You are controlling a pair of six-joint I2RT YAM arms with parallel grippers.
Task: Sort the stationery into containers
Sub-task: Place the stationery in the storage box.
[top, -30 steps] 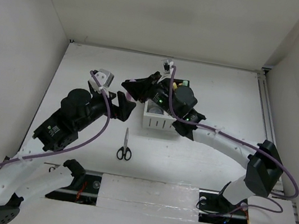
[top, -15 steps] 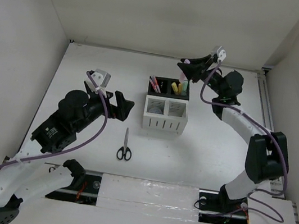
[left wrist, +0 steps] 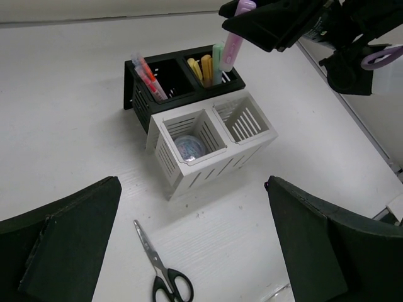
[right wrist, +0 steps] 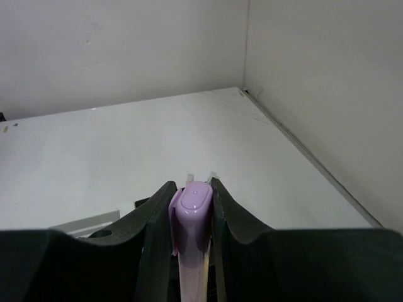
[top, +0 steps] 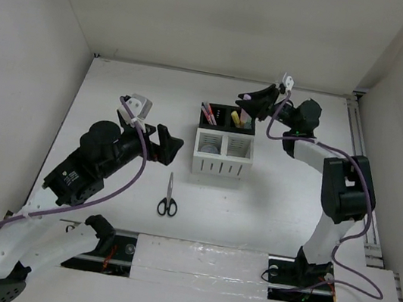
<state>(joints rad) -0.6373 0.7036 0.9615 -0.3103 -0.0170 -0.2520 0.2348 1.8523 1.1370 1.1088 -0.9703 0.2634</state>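
Observation:
The pink-lilac highlighter's lower end reaches the black compartment's opening beside the yellow and green highlighters, so next my right gripper should lower toward that black compartment and open.
The containers are a black pair [top: 228, 116] joined to a white pair [top: 222, 156] at the table's middle. My right gripper [top: 249, 100] is shut on a pink-lilac highlighter [right wrist: 191, 214], tilted over the right black compartment [left wrist: 217, 74]; its lower end [left wrist: 229, 53] reaches that opening beside yellow and green highlighters [left wrist: 208, 66]. Thin pens [left wrist: 146, 74] stand in the left black compartment. A clear round tub of small coloured bits [left wrist: 187, 147] lies in the left white compartment. Black-handled scissors [top: 168, 195] lie on the table in front. My left gripper [top: 172, 145] is open and empty, left of the containers.
The right white compartment [left wrist: 243, 118] holds nothing that I can see. White walls close in the table at the back and both sides. A rail [top: 360, 168] runs along the table's right edge.
My right gripper swung from the organizer's left side to behind its right side with the highlighter, then dropped towards the right black compartment. The left arm barely moved.

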